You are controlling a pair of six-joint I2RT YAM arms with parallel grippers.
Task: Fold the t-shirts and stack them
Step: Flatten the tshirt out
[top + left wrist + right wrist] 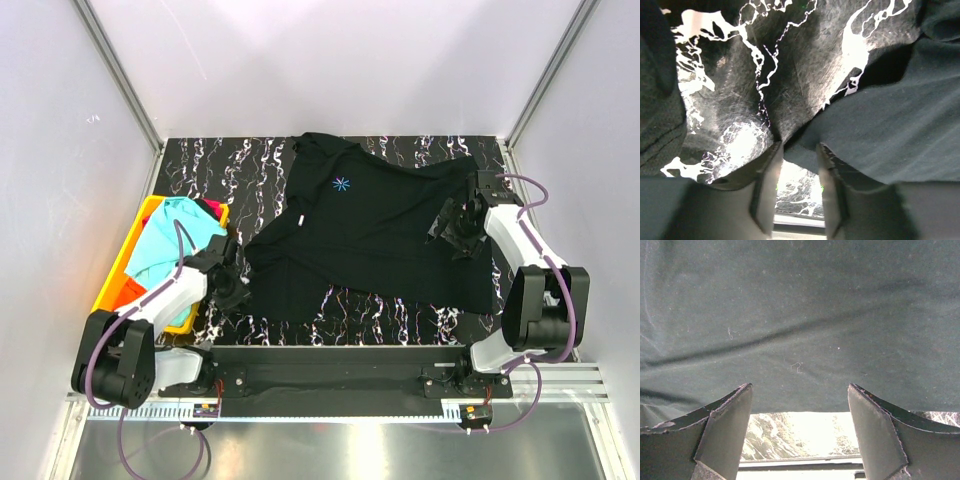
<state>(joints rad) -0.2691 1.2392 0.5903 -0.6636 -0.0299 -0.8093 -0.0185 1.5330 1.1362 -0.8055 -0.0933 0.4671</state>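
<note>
Next, my right gripper moves back and down, turning onto the shirt's free near corner (485, 306), as the other near corner lies between my left gripper's fingers.
A large black t-shirt (370, 230) with a small blue emblem lies spread, somewhat rumpled, on the black marbled table (200, 170). My left gripper (236, 284) is low at the shirt's near-left corner. In the left wrist view it (799, 146) is closing, and a corner of the black cloth (890, 115) lies between the fingertips. My right gripper (453, 228) is over the shirt's right side. In the right wrist view it (799, 386) is wide open well above the black cloth (800, 315), near the cloth's edge. A turquoise t-shirt (170, 235) and an orange-red one (132, 291) lie in the bin.
A yellow plastic bin (108, 285) stands at the table's left edge, beside my left arm. White walls with metal posts close the table in at the back and sides. The arms' base rail runs along the near edge.
</note>
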